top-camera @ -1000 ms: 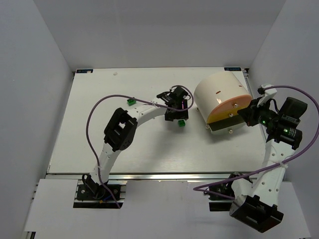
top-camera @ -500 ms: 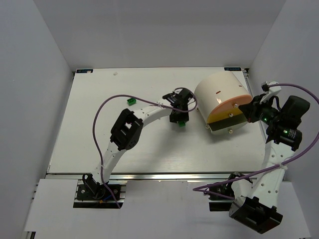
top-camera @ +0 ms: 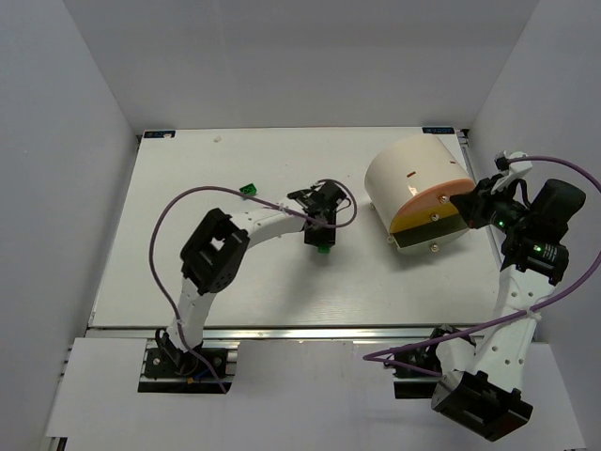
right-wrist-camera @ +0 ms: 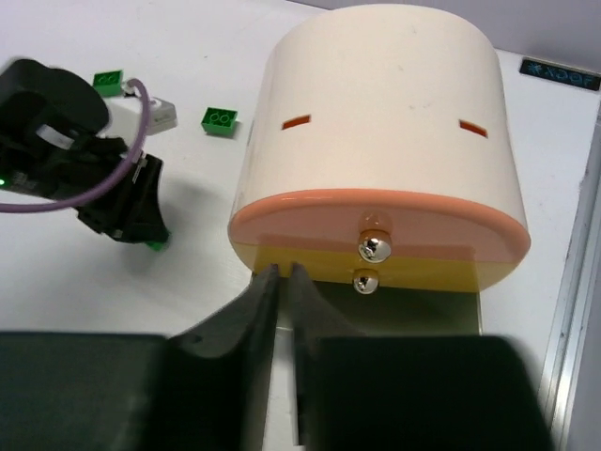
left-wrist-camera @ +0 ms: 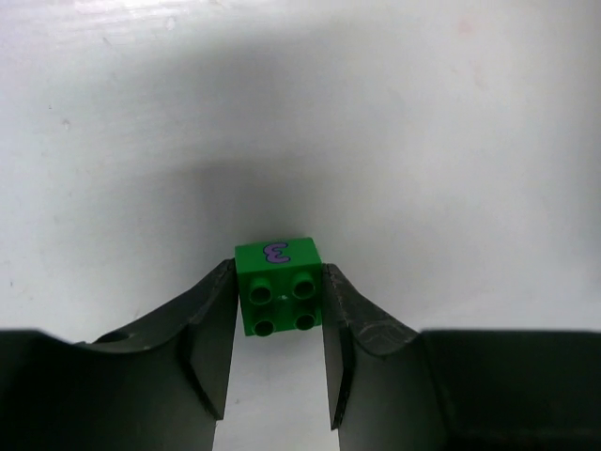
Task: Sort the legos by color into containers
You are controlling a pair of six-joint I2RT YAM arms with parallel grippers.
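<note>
My left gripper should next lift toward the tub's yellow layer [top-camera: 407, 220] to its right in the top view and release the green lego, since it is holding the green lego tight.
My left gripper [left-wrist-camera: 278, 278] is shut on a green lego [left-wrist-camera: 279, 298] with a purple "3" on its side; both fingers press its flanks. From above, this gripper [top-camera: 322, 235] stands mid-table, left of the container [top-camera: 413, 183], with the green lego [top-camera: 323, 247] at its tip. The container [right-wrist-camera: 376, 141] is a cream tub lying on its side, its orange face towards me above a yellow layer. My right gripper [right-wrist-camera: 285, 272] has its tips at that yellow layer, narrowly open with nothing between them. Two more green legos [right-wrist-camera: 109, 83] [right-wrist-camera: 220, 119] lie beyond.
Two metal knobs [right-wrist-camera: 374, 246] stick out of the tub's face. A loose green lego [top-camera: 248, 190] lies behind the left arm. The left arm's purple cable [top-camera: 178, 211] loops over the table. The table's right rail [right-wrist-camera: 573, 282] runs close beside the tub.
The left gripper has shut on the green lego and carried it left and towards the near edge. The right gripper's fingers have parted slightly at the tub's face.
</note>
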